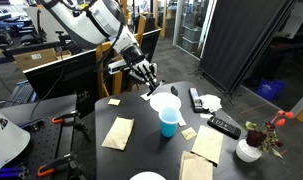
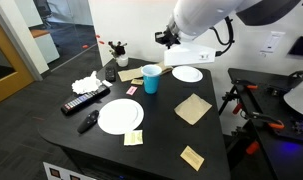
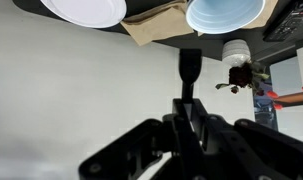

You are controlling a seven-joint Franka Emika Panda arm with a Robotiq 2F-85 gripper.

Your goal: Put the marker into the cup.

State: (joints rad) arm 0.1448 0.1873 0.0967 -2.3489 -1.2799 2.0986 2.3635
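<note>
My gripper lowers outward next until the marker's jutting tip points inside the cup's rim, then releases. The reason is that the cup's opening lies below and outward of it.
In the wrist view my gripper is shut on the marker, a thin black stick that juts out past the fingertips. The cup, light blue with a white rim, shows at the top edge of that view, ahead of the marker's tip and a little to its right. In both exterior views the cup stands upright on the black table. The gripper hangs in the air above the table, up and to one side of the cup and not touching it.
White plates, brown napkins, three black remotes, small sticky notes and crumpled tissue lie on the table. A small white vase with red flowers stands near a corner.
</note>
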